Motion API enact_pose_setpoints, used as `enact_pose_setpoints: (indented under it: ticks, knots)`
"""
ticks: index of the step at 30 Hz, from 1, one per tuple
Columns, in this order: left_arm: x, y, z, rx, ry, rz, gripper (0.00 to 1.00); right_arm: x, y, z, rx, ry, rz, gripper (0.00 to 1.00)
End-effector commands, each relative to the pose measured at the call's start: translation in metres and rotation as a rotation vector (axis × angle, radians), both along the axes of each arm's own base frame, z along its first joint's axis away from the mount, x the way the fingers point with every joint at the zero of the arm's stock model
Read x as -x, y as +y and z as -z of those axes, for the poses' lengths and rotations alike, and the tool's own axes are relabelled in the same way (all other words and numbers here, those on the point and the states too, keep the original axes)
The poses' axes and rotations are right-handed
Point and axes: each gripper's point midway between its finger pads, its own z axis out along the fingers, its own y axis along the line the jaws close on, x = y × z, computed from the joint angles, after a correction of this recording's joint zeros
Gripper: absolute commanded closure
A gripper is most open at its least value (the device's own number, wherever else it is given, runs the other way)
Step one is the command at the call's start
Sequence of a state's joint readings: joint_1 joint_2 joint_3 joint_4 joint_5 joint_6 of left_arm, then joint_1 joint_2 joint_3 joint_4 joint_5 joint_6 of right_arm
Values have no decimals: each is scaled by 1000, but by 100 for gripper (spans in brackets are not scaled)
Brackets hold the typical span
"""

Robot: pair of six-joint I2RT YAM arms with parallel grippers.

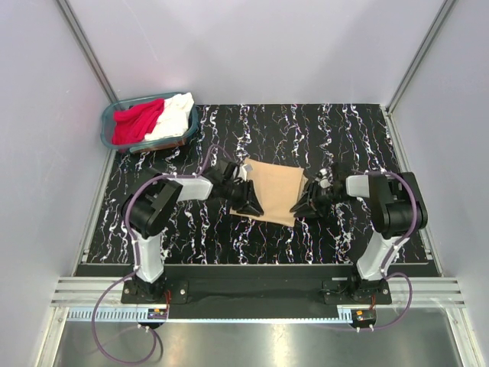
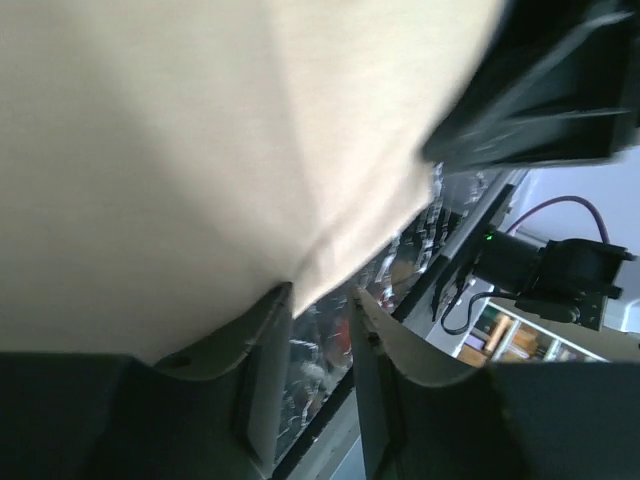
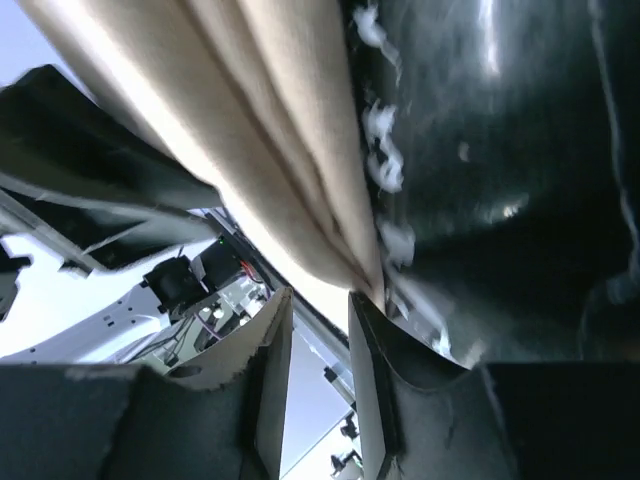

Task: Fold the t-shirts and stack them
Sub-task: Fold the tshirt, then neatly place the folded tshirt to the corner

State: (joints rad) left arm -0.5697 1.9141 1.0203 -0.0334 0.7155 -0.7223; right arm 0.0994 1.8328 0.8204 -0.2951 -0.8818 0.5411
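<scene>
The right gripper lifts off the t-shirt's near corner and outward along the t-shirt's layered edge next, then lowers onto this side's free far corner.
The tan-beige t-shirt (image 1: pixel 267 189) lies folded flat in the middle of the table. It fills the left wrist view (image 2: pixel 200 150) and hangs in layered folds across the right wrist view (image 3: pixel 270 130). My left gripper (image 1: pixel 248 205) is at its near left corner, jaws open, with the cloth edge just at the fingertips (image 2: pixel 322 295). My right gripper (image 1: pixel 302 206) is at its near right corner, jaws open, with the cloth corner touching one fingertip (image 3: pixel 320 296). The red t-shirt (image 1: pixel 137 121) and the white t-shirt (image 1: pixel 174 115) lie crumpled in the basket.
The teal plastic basket (image 1: pixel 107 126) stands at the far left corner of the black marbled table (image 1: pixel 344 138). Grey walls close in the back and both sides. A metal rail runs along the near edge by the arm bases.
</scene>
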Motion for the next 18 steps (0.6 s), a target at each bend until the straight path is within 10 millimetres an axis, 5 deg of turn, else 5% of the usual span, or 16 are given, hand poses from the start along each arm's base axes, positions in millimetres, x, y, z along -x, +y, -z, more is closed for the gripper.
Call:
enact_pose_setpoints:
  ticks: [1,4,6,8,13,18]
  knots:
    - [1,19,11,-31,14,-5,67,-10,-7,-31,16,-114,-7,64]
    - [6,28,-20,-1,-44,-13,65,-19,-9,-62,17,-167,25,61]
    - [12,32,-37,-1,-62,-12,63,-32,-12,-74,44,-214,42,44]
    - [14,33,-64,29,-104,-13,60,-41,-19,-70,103,-226,57,32]
    - [14,29,-136,133,-218,-15,56,-77,-29,-52,202,-196,102,20]
    - [18,42,-154,123,-269,-31,55,-112,-39,-47,283,-170,218,20]
